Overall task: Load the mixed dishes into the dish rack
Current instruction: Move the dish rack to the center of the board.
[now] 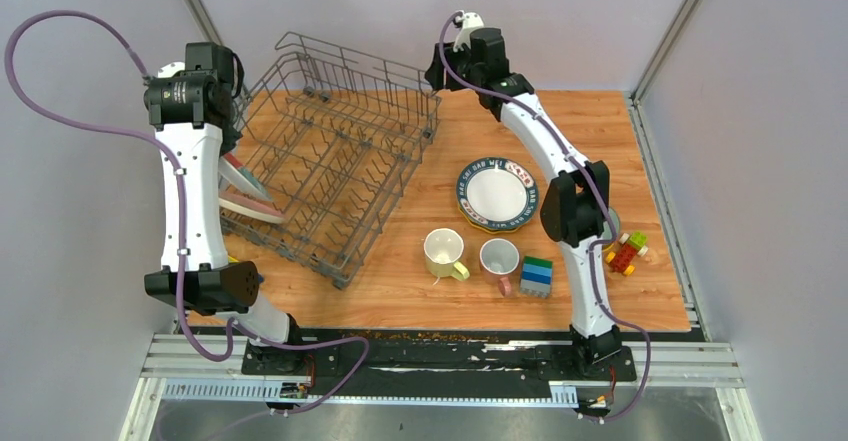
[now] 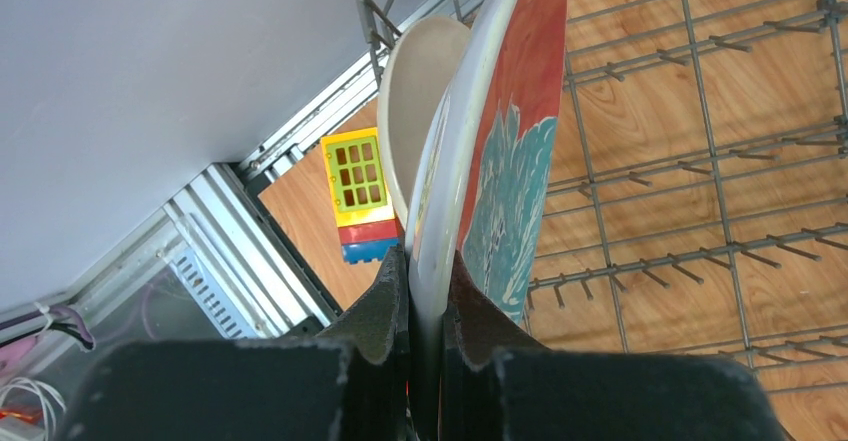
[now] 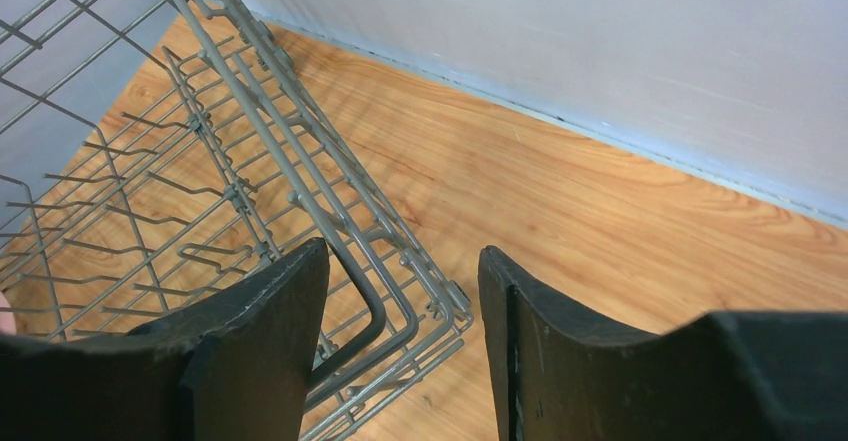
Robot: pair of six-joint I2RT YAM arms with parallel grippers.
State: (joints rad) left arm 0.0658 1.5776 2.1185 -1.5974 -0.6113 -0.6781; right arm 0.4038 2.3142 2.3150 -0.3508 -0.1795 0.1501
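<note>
Next, my left gripper shifts across, lowers and releases. Empty wires of the dish rack beside the white-pink plate stand below it and to its right in the top view.
The grey wire dish rack stands at the table's back left. My left gripper is shut on the rim of a plate with a red and teal face, held on edge at the rack's left end. A white-pink plate leans just beside it, cream in the left wrist view. My right gripper is closing at the rack's far right corner. A patterned-rim plate, a pale yellow mug and a white pink-handled mug sit on the table.
Stacked green-blue blocks stand beside the mugs. More coloured blocks lie at the right edge behind the right arm. A yellow, red and blue block sits left of the rack. Walls close in the table on three sides.
</note>
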